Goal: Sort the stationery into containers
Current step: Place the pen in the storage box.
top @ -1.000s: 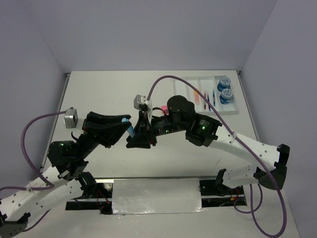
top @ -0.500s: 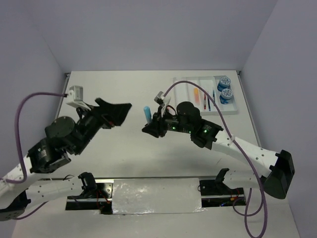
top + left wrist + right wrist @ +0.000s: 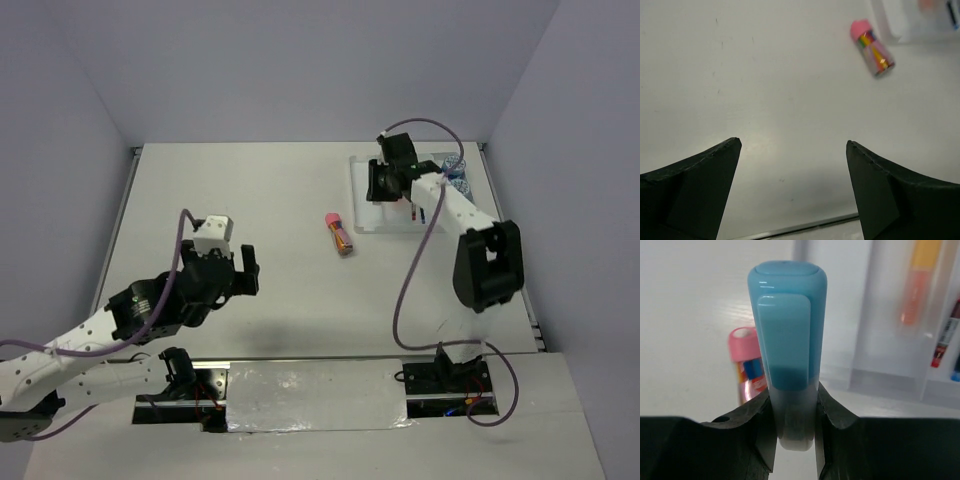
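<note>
I need to move my right gripper to the right in the top view and then lower the light-blue marker into the tray's section with free space beside the similar orange marker.
My right gripper [image 3: 794, 390] is shut on a light-blue marker [image 3: 787, 335] that stands upright between its jaws. In the top view this gripper [image 3: 378, 182] hangs over the left end of the white divided tray [image 3: 368, 222]. An orange marker [image 3: 920, 285] and thin pens [image 3: 944, 342] lie in the tray's compartments. A pink-capped clear bottle with colourful contents [image 3: 338, 232] lies on the table left of the tray, also seen far ahead of my left gripper [image 3: 792, 142]. The left gripper [image 3: 248, 270] is open and holds nothing.
A blue patterned roll [image 3: 457, 170] shows in the tray's right end, partly behind the right arm. The tray's near corner [image 3: 890, 27] shows in the left wrist view. The table's front edge runs just below the left fingertips.
The two grippers parted over the table's middle. The left gripper opened and pulled back to the near left. The right gripper carried the light-blue marker away to the tray.
</note>
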Controlling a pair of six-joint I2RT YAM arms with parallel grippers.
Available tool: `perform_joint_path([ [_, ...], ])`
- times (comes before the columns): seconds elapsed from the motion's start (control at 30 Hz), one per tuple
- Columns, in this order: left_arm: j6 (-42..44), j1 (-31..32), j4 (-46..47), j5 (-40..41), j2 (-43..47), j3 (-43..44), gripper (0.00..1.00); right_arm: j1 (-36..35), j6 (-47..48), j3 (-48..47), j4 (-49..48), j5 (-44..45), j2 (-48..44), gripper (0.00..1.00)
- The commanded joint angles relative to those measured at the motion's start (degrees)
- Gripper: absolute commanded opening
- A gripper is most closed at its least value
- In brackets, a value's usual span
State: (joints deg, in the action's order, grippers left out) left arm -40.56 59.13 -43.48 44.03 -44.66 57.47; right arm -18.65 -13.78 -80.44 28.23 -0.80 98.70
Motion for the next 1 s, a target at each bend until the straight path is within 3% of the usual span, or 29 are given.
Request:
perform_joint_path([
  [0.0,4.3,0.1,1.4,-4.4,2.6,-2.6,0.99,4.3,3.9,-12.2,9.2,1.8,9.4,0.0],
  [0.17,3.6,0.4,0.4,-6.6,4.3,-3.9,0.99,8.3,5.4,-19.7,12.0,1.2,19.5,0.0],
  [0.3,3.8,0.4,1.7,-8.3,4.9,-4.7,0.99,9.7,6.7,-21.7,12.2,1.1,22.2,0.01],
  [0.4,3.8,0.5,1.1,-9.4,3.6,-4.7,0.99,10.4,7.2,-22.0,11.7,0.3,22.7,0.09],
  [0.63,3.8,0.5,1.5,-10.1,3.8,-4.7,0.99,10.7,8.2,-22.7,12.3,-1.0,22.5,0.49],
  [0.7,3.6,0.4,1.4,-10.1,4.6,-4.7,0.99,10.7,8.2,-22.8,13.1,-1.2,22.2,0.5],
  [0.73,3.7,0.5,1.6,-10.2,4.8,-4.8,0.99,10.7,8.2,-22.7,13.0,-1.3,21.8,0.96],
  [0.77,3.6,0.5,1.6,-10.1,5.2,-4.9,0.99,10.7,8.1,-22.8,13.0,-1.1,21.6,1.0],
  [0.97,2.0,0.5,0.3,-7.8,7.2,-4.8,0.99,9.5,6.8,-20.4,12.4,-1.6,16.0,1.0],
])
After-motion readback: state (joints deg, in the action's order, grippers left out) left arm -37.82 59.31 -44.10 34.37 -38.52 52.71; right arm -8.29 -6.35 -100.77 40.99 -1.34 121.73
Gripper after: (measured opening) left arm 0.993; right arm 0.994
